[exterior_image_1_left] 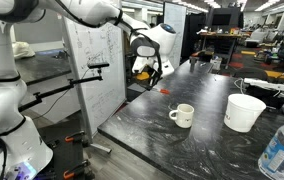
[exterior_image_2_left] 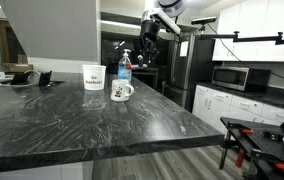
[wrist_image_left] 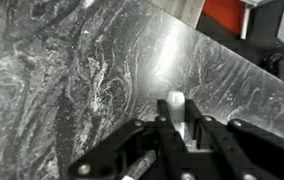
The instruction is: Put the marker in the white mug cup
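Observation:
My gripper moves across toward the white mug cup [exterior_image_1_left: 183, 115] next and down over its open top, since the thin stick hangs above the table, away from the mug.
My gripper [wrist_image_left: 175, 115] is shut on a thin stick, the marker [wrist_image_left: 174, 103]. Its end looks pale in the wrist view and pokes out between the fingertips; its red colour shows in both exterior views. In both exterior views the gripper [exterior_image_1_left: 154, 74] [exterior_image_2_left: 142, 57] hangs well above the dark marbled table [exterior_image_1_left: 182, 145], at its far end and away from the mug. The white mug cup [exterior_image_1_left: 183, 115] [exterior_image_2_left: 121, 92] stands upright on the table with its loop handle to one side. I cannot see inside it.
A larger white handleless tub [exterior_image_1_left: 244, 112] [exterior_image_2_left: 93, 77] stands near the mug. A clear and blue bottle [exterior_image_1_left: 280, 150] [exterior_image_2_left: 124, 68] stands by them. A whiteboard [exterior_image_1_left: 97, 60] stands beside the table. Kitchen cabinets and a microwave [exterior_image_2_left: 229, 77] lie beyond it.

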Motion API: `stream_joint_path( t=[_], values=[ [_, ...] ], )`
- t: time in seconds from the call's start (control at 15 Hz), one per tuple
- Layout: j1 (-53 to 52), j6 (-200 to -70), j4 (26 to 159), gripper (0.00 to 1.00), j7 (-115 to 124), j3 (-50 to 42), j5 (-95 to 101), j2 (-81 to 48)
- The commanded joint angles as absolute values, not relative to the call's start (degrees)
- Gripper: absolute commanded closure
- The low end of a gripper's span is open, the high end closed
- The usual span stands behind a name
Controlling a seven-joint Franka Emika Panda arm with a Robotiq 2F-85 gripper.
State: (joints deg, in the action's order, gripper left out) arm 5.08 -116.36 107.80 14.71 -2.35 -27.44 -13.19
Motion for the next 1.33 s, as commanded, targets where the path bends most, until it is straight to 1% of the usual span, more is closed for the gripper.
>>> stream_joint_path(
  t=[0.0,0.27,0.73,0.93,1.27],
  values=[
    [7.2,-109.6,101.5,0.94,16.8,-3.8,-30.8,-17.8],
    [9.0,-111.8,97.1,0.94,19.1,-5.3,-32.0,-22.5],
    [13.5,-109.7,88.0,0.94,19.6,-3.6,-47.5,-30.8],
    [14.3,-108.0,86.0,0.94,21.2,-3.9,-52.0,-33.6],
    [14.2,-106.9,84.7,0.94,27.2,-5.2,-52.3,-35.6]
  ],
)
